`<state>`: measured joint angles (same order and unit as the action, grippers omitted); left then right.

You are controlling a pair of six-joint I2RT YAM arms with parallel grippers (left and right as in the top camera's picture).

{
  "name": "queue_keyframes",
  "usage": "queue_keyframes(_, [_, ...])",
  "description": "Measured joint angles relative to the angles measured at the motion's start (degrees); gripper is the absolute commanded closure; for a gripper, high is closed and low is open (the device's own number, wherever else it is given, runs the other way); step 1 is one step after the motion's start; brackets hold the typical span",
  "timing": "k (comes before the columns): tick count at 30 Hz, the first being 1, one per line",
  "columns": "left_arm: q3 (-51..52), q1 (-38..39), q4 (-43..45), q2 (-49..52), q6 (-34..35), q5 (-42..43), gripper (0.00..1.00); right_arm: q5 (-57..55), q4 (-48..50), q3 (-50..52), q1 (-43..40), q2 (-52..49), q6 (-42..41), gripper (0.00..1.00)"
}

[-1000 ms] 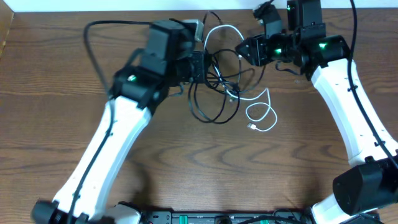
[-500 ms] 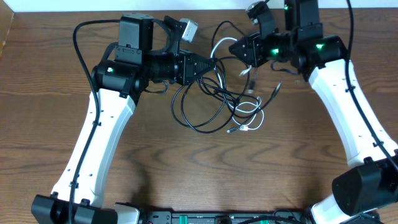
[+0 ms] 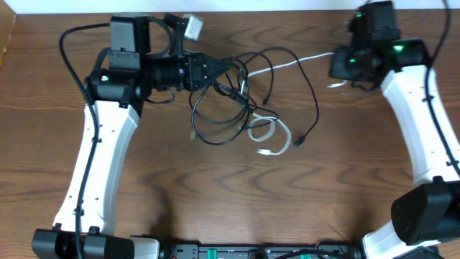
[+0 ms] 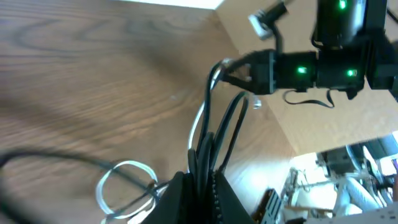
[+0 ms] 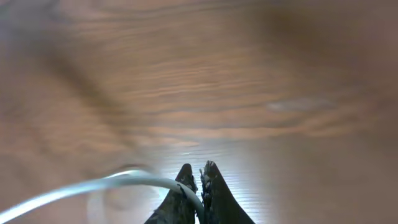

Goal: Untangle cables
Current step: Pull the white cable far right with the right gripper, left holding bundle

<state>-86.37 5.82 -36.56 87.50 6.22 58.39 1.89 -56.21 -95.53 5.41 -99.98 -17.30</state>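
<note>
Next, the right gripper draws the white cable to the right in the overhead view over the open tabletop, then releases it, since it still runs into the tangle.
A tangle of black cables (image 3: 237, 108) lies at the table's back middle, with a white cable (image 3: 269, 135) looped through it. My left gripper (image 3: 228, 68) is shut on a bundle of black cables (image 4: 214, 140), which run up from its jaws in the left wrist view. My right gripper (image 3: 338, 61) is shut on the white cable (image 5: 93, 185), which stretches taut from the tangle (image 3: 305, 60) toward it. The white cable's free plug end (image 3: 264, 152) rests on the table. A black plug end (image 3: 299, 142) hangs at the right of the tangle.
The wooden table (image 3: 237, 201) ends at a white wall strip along the back edge (image 3: 251, 6). The left arm's own small grey camera sits near its wrist. The right arm (image 4: 323, 62) shows in the left wrist view.
Both arms have pulled apart: the left gripper moved left with the black cables, the right gripper moved right, drawing the white cable out straight. The tangle has spread and loosened.
</note>
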Motion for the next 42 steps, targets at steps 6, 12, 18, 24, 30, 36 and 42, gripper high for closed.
queue_keyframes(6, [0.0, -2.9, 0.5, 0.0, 1.4, 0.0, 0.92, -0.1, -2.4, 0.1, -5.7, 0.0, 0.3, 0.99])
queue_keyframes(12, [0.0, -4.5, 2.4, 0.0, 7.8, -4.8, 0.93, -2.1, -6.4, 0.2, -9.9, 0.0, 0.1, 0.99])
queue_keyframes(18, [0.0, -7.8, 3.6, 0.0, 17.0, -13.3, 0.92, -3.1, -7.0, 1.3, -18.4, 0.0, -0.3, 0.99])
queue_keyframes(24, [0.0, -9.9, 4.9, 0.0, 22.8, -19.8, 0.93, -3.7, -6.2, 3.8, -26.8, -0.4, -0.9, 0.99])
queue_keyframes(30, [0.0, -10.2, 4.9, 0.0, 24.7, -25.6, 0.93, -4.1, -6.1, 4.6, -29.4, -3.5, -1.2, 0.99])
queue_keyframes(36, [0.0, -10.2, 4.8, 0.0, 26.4, -35.1, 0.93, -8.1, -6.5, 4.7, -29.2, -8.8, -1.7, 0.99])
queue_keyframes(42, [0.0, -11.2, 3.1, 0.0, 31.6, -46.7, 0.93, -11.3, -6.1, 4.9, -29.4, -12.7, -2.3, 0.99])
